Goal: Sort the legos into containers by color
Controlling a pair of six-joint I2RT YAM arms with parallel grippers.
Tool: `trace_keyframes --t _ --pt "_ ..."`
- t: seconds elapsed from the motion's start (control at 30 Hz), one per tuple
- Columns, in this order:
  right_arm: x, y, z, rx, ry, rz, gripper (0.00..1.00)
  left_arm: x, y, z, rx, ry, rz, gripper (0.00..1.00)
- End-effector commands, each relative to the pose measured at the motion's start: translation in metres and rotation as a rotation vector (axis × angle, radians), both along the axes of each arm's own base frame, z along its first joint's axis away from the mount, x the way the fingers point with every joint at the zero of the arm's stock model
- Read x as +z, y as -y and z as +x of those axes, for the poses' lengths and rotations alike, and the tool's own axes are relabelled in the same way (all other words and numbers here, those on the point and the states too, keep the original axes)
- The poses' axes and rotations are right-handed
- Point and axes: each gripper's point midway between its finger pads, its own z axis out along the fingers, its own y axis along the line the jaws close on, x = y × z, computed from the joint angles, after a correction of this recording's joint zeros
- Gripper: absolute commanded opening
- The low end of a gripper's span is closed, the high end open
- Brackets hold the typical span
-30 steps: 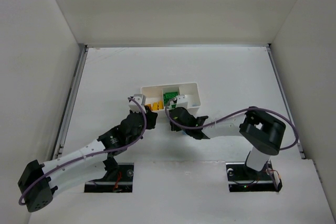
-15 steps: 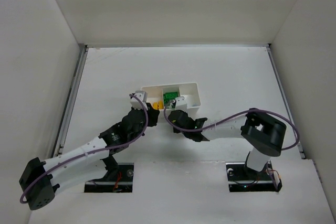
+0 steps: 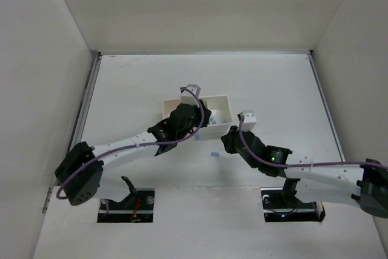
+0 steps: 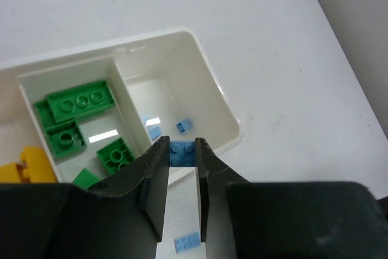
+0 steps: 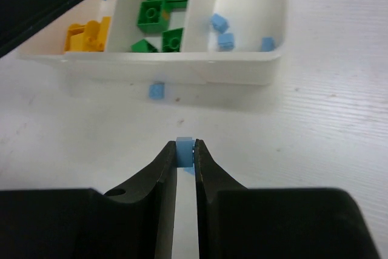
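I next raise my right gripper over the near side of the tray, then release the matching brick in the light blue section outward of it.
The white tray [image 3: 225, 99] has yellow bricks [image 5: 88, 34] in its left compartment, green bricks [image 4: 80, 100] in the middle one and small light blue bricks [image 4: 183, 127] in the right one. My left gripper [image 4: 182, 150] is shut on a light blue brick [image 4: 182, 154] above the near wall of the right compartment; it also shows in the top view [image 3: 205, 119]. My right gripper [image 5: 185, 147] is shut on a small light blue brick [image 5: 185, 151] well above the table in front of the tray; it also shows in the top view [image 3: 227, 143].
A loose light blue brick [image 5: 157, 91] lies on the table against the tray's near wall [image 5: 200, 72]. A flat light blue piece [image 4: 187, 242] lies on the table below my left fingers, and also shows in the top view [image 3: 214, 154]. High white walls enclose the table.
My left arm has swung right from the yellow compartment to the right compartment. My right arm has drawn back from the tray toward the near right.
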Motion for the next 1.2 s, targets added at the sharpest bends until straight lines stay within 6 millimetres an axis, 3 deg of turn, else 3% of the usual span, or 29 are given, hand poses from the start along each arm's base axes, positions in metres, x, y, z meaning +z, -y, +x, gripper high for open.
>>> trace_keyframes --t 0.0,0.13,0.23,0.37,0.47,0.6,0.77,1.0,1.07,1.17 --pt "-0.004 0.024 -0.001 -0.056 -0.009 0.0 0.14 0.032 0.031 0.017 -0.046 0.086 -0.059 0.18" --pt "0.0 0.034 -0.002 -0.074 0.0 0.029 0.14 0.02 0.047 0.033 -0.056 0.075 -0.024 0.19" --pt "0.007 0.039 0.001 -0.082 0.011 0.058 0.14 0.009 0.054 0.043 -0.05 0.064 0.004 0.26" --pt "0.02 0.039 0.009 -0.084 0.032 0.077 0.14 0.007 0.053 0.049 -0.032 0.06 0.004 0.4" --pt "0.029 0.036 0.023 -0.084 0.059 0.075 0.14 0.016 0.043 0.046 -0.012 0.079 -0.002 0.44" --pt "0.046 0.027 0.046 -0.082 0.096 0.08 0.14 0.012 0.019 0.027 0.021 0.082 0.009 0.41" --pt "0.06 0.011 0.077 -0.08 0.126 0.067 0.14 -0.01 -0.02 -0.01 0.08 0.061 0.054 0.37" --pt "0.055 -0.003 0.114 -0.097 0.122 0.02 0.16 -0.043 -0.048 -0.058 0.109 0.006 0.15 0.36" --pt "0.055 -0.006 0.12 -0.1 0.12 0.018 0.23 -0.054 -0.053 -0.065 0.125 -0.011 0.18 0.36" --pt "0.058 -0.011 0.124 -0.098 0.129 0.014 0.42 -0.071 -0.057 -0.068 0.154 -0.042 0.207 0.36"
